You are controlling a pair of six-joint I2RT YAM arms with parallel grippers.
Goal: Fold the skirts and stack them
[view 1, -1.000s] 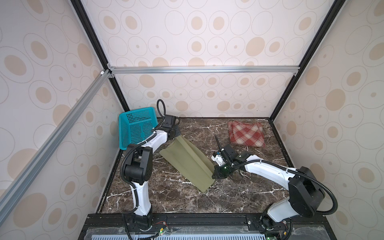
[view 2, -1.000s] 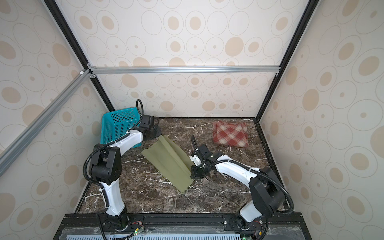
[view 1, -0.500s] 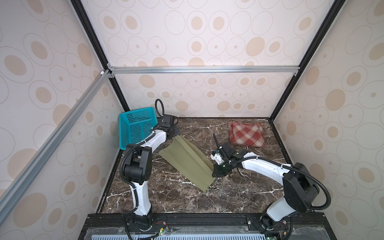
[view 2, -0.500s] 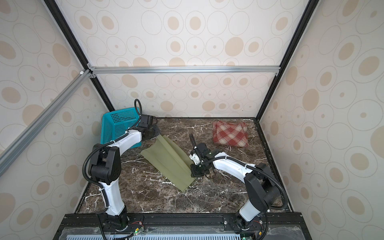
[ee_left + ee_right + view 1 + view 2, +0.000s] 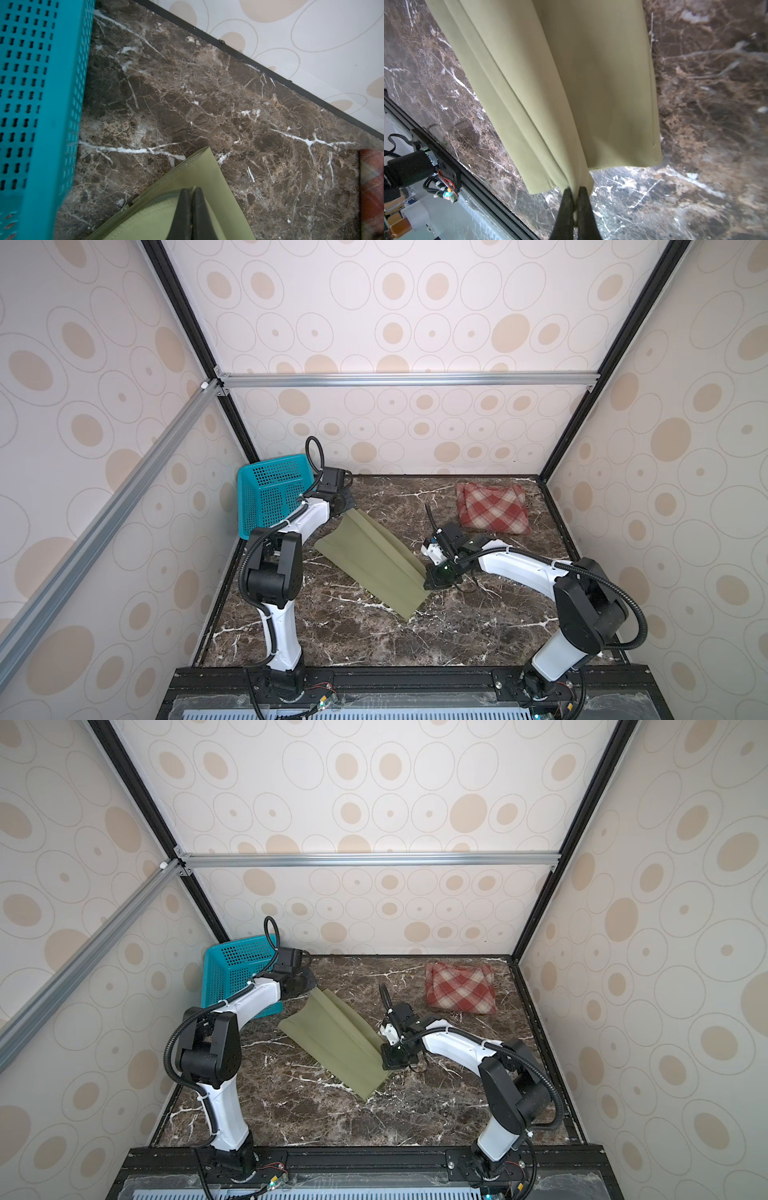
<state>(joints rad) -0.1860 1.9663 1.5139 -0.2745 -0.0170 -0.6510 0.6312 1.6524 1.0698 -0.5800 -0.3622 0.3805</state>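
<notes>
The bottom layer's uncovered end (image 5: 627, 146) is outward and below. My right gripper should next move the skirt's near hem outward and down to cover it, then let go.
The olive-green skirt (image 5: 370, 564) (image 5: 334, 1044) stretches diagonally across the middle of the marble table, ridged lengthwise. Its far end is pinched by my left gripper (image 5: 347, 509) (image 5: 311, 986), which is shut on the seamed corner (image 5: 197, 170); the fingertips (image 5: 184, 199) press together over the cloth. My right gripper (image 5: 431, 581) (image 5: 390, 1060) is shut on the near hem (image 5: 581, 83), with cloth bunched between its jaws (image 5: 575, 190). The red-and-cream plaid skirt (image 5: 492, 508) (image 5: 461, 988) (image 5: 372, 187) lies folded at the back right, apart from both grippers.
A teal perforated basket (image 5: 270, 497) (image 5: 237, 973) (image 5: 31, 104) leans against the left wall at the back, close beside my left arm. Patterned walls enclose the table on three sides. A black rail (image 5: 446, 158) runs along the table's front edge.
The right arm's elbow has swung slightly left and back, and its gripper has edged back with the hem. The left gripper has hardly moved. Both stay shut on the green skirt.
</notes>
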